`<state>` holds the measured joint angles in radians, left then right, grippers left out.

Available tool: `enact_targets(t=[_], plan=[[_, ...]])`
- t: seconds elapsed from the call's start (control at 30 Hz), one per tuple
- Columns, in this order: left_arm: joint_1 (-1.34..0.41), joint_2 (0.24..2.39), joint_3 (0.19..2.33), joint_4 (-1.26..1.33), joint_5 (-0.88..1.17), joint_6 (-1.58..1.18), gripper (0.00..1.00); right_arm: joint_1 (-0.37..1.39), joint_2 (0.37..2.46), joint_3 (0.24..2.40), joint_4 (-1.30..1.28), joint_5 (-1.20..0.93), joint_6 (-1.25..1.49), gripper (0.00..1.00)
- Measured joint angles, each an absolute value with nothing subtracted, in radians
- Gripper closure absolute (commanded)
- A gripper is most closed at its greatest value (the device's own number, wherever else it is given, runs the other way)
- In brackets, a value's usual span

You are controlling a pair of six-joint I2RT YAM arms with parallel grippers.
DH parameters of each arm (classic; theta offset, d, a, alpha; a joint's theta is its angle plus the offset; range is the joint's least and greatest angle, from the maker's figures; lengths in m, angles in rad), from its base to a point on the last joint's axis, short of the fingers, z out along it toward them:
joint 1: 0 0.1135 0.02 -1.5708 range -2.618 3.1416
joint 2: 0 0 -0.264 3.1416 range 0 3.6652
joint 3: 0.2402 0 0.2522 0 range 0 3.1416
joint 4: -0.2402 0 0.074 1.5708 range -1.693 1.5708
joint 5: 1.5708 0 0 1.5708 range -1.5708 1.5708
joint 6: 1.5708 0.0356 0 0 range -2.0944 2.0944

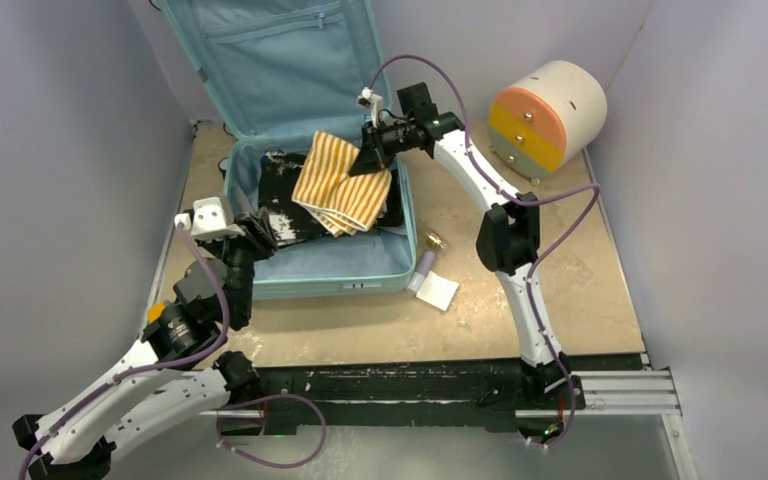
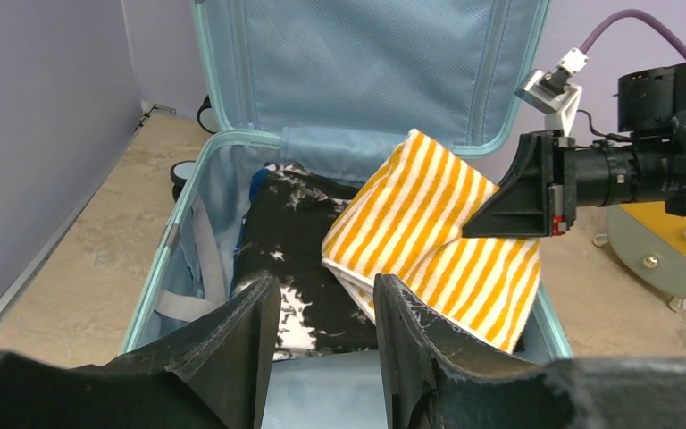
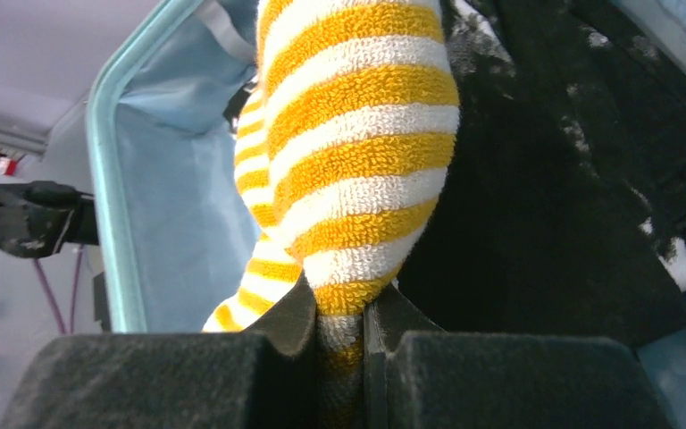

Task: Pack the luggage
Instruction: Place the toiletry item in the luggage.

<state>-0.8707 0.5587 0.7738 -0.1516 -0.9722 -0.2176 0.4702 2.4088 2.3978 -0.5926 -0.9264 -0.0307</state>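
I will next lift and turn my right gripper, then lower it to release the slanted towel onto the black-and-white garment [image 1: 280, 195] [image 3: 536, 188], as that lies below it.
The pale teal luggage [image 1: 310, 285] lies open on the table, its lid [image 1: 280, 60] standing up at the back. A black-and-white garment [image 1: 280, 195] lies inside it. My right gripper [image 1: 370, 160] is shut on the middle of one side of a yellow-and-white striped towel [image 1: 335, 180], which drapes over the garment and the luggage's right side. In the right wrist view the towel [image 3: 357, 143] is pinched between the jaws [image 3: 339, 313]. My left gripper [image 2: 326, 290] is open and empty at the luggage's near-left edge [image 2: 165, 259], facing the garment [image 2: 290, 223] and the towel [image 2: 429, 232].
A round cream drawer unit [image 1: 548, 115] with orange, yellow and green fronts stands at the back right. A white tube-like item [image 1: 435, 285] and a small gold object [image 1: 434, 240] lie on the table just right of the luggage. Grey walls close in on three sides.
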Motion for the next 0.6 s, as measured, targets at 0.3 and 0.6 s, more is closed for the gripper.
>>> enact_targets(t=[0.3,0.6], plan=[[-0.871,0.58,0.774,-0.152,-0.969,-0.223,0.55,0.521,2.481,2.477,-0.595,-0.833,-0.052,1.0],[-0.871,0.579,0.774,-0.155,-0.966,-0.225,0.55,0.566,2.259,2.251,-0.314,-0.677,0.256,1.0]])
